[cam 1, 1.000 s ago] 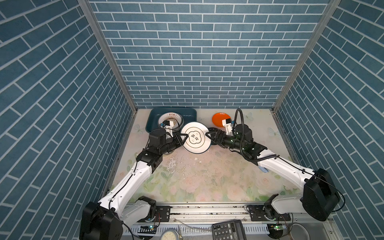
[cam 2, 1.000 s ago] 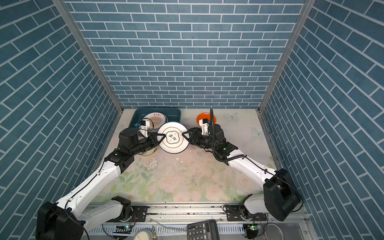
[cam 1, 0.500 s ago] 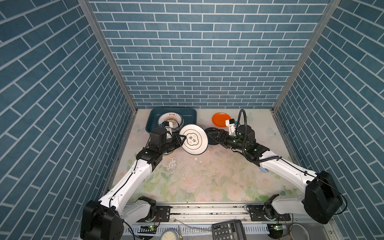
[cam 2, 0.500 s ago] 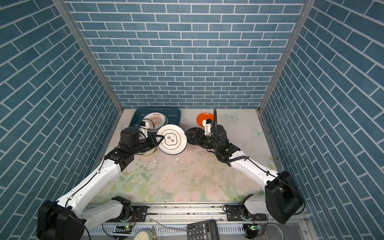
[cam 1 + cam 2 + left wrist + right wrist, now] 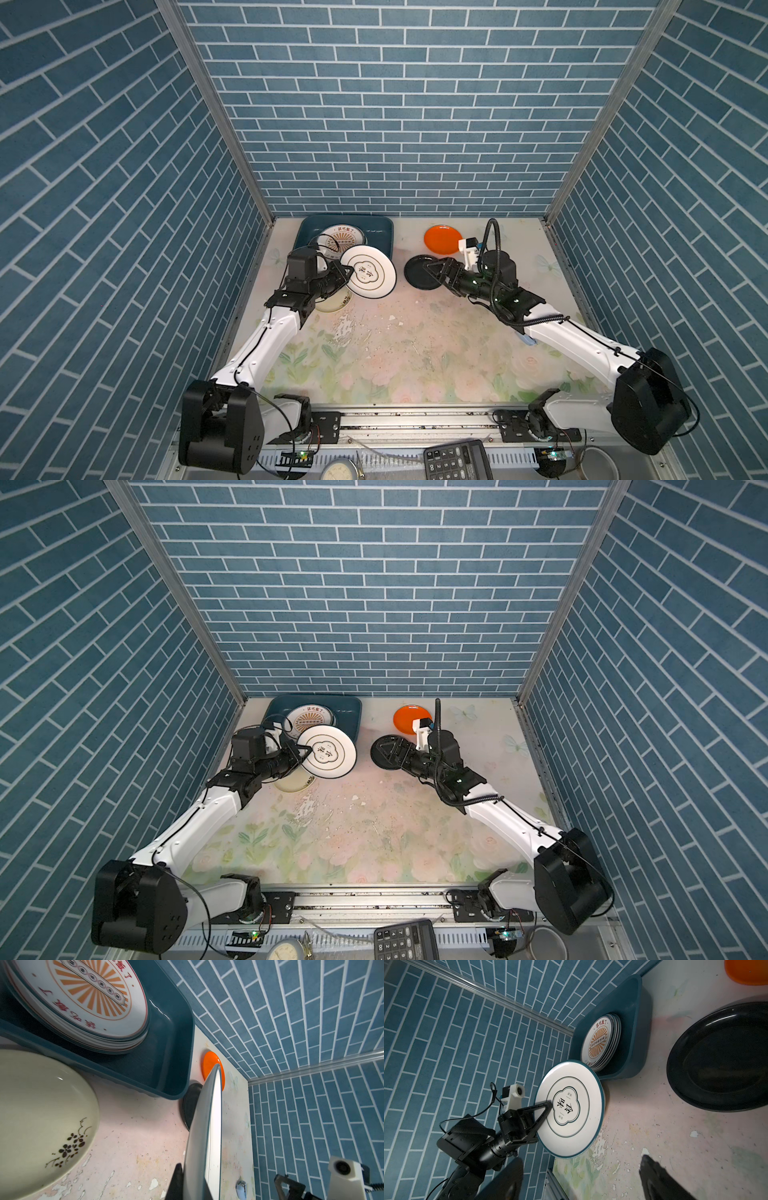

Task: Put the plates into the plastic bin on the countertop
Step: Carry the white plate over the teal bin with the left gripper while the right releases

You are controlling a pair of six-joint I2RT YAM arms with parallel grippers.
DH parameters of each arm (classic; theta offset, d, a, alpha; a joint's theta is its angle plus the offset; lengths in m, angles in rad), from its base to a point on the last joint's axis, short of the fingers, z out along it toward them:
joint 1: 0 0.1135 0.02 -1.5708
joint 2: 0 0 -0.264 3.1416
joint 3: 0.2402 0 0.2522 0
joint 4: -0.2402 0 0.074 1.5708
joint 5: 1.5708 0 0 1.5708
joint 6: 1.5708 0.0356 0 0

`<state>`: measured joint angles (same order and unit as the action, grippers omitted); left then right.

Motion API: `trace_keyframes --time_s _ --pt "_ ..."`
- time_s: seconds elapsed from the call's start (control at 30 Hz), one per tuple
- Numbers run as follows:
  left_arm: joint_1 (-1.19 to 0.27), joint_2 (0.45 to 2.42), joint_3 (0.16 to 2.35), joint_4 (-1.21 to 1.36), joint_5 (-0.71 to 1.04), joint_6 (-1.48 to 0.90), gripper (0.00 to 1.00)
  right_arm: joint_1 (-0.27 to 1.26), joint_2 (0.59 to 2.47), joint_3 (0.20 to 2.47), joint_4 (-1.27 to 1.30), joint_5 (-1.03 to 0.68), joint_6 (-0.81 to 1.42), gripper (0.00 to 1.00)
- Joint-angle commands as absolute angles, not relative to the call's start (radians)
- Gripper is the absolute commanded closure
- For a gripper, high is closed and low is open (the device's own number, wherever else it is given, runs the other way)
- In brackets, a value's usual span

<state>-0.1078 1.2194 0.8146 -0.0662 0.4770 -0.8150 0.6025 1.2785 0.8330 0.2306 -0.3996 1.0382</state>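
Note:
The plate in my left gripper goes outward over the bin's near side, then down onto the stack of plates for release next, since it still hangs short of the bin.
My left gripper (image 5: 347,269) (image 5: 193,1176) is shut on the rim of a white teal-rimmed plate (image 5: 371,272) (image 5: 328,751) (image 5: 571,1109), which hangs tilted just in front of the plastic bin (image 5: 386,232) (image 5: 353,712) (image 5: 170,1043). Inside the bin lies a stack of plates (image 5: 340,239) (image 5: 600,1043). A cream plate (image 5: 332,303) (image 5: 41,1115) lies on the countertop (image 5: 415,353) under my left wrist. My right gripper (image 5: 432,270) (image 5: 581,1159) stands open and empty over the near edge of a black plate (image 5: 415,280) (image 5: 720,1059). Behind it lies an orange plate (image 5: 441,240) (image 5: 409,719).
Brick-patterned walls close in the back and both sides. A small blue clip (image 5: 528,340) (image 5: 241,1188) lies by my right forearm. The countertop's print is chipped in a patch (image 5: 345,328) near the middle. A calculator (image 5: 457,459) sits beyond the front rail.
My right gripper has drawn back to the right, away from the teal-rimmed plate, and now hangs over the black plate. The left gripper has carried the plate slightly left and back.

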Motion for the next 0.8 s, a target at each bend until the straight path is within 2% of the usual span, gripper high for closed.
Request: trace_keyframes --time_s 0.0,0.4,0.77 --pt "-0.064 1.226 0.863 -0.013 0.523 -0.811 1.0 0.594 1.237 0.812 0.218 -0.37 1.016 0.12" --pt "0.066 1.39 0.92 0.048 0.533 -0.81 1.0 0.586 1.186 0.763 0.207 -0.363 1.04 0.13" --pt "0.101 1.655 1.158 0.083 0.458 -0.801 1.0 0.554 1.06 0.718 0.102 -0.313 1.007 0.13"
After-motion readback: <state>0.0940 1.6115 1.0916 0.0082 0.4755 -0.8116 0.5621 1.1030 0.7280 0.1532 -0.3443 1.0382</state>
